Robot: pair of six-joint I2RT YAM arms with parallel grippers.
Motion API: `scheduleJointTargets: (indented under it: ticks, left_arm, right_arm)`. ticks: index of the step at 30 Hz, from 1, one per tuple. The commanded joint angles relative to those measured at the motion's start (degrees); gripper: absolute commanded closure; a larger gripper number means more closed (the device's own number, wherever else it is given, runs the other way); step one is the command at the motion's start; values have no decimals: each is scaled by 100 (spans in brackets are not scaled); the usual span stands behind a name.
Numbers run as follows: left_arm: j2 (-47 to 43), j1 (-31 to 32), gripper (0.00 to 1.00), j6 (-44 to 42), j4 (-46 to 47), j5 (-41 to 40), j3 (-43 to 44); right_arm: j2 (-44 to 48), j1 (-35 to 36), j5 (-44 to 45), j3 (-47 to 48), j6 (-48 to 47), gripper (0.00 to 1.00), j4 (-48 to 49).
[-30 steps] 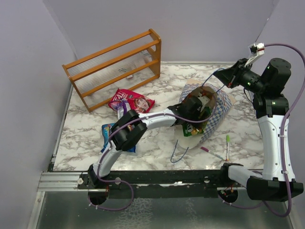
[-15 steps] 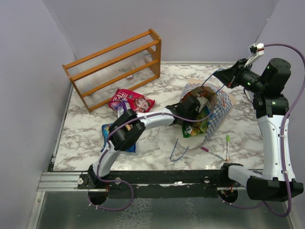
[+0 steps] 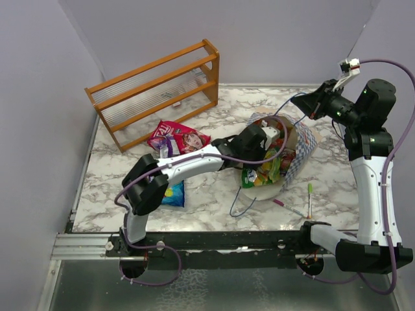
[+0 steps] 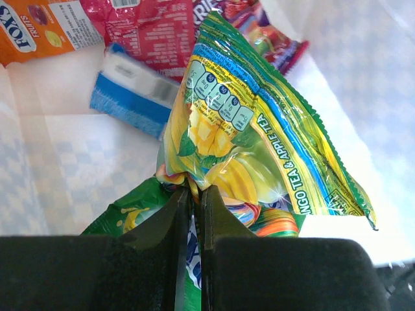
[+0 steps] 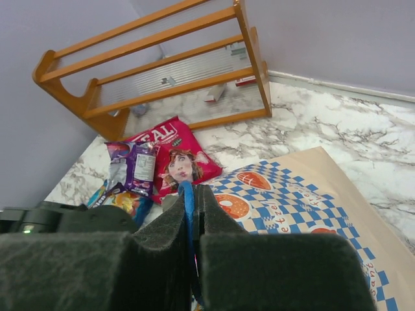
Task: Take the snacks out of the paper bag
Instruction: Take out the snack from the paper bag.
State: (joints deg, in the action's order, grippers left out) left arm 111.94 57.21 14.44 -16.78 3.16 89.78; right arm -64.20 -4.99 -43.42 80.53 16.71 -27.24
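Observation:
My left gripper needs to lift out of the bag's opening, swing across the table and lower beside the purple packet, because other packets lie there.
The paper bag lies on its side, mouth toward the left arm; its checked top shows in the right wrist view. My left gripper is at the mouth, shut on a crumpled edge of a green-yellow snack packet. Deeper inside lie an orange packet, a red one and a blue-white one. My right gripper hangs above the bag's far end, shut on its blue cord handle. On the table lie red, purple and blue packets.
A wooden rack stands at the back left. Pink and green marker pens lie right of the bag's mouth. The bag's other blue cord handle trails on the table in front of the mouth.
The left gripper has shut on the green-yellow packet inside the bag and drawn back toward the mouth with it. The left elbow swung left. The right arm has held still.

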Motion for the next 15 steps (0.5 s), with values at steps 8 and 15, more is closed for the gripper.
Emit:
scheduleJointTargets:
  ticks: [8, 15]
  left_arm:
    - [-2619, 229, 100, 348, 78, 557, -1550]
    - [-4513, 229, 100, 518, -419, 192, -2636]
  right_arm:
    - [159, -28, 402, 105, -61, 99, 40]
    - [205, -28, 400, -1, -65, 99, 72]
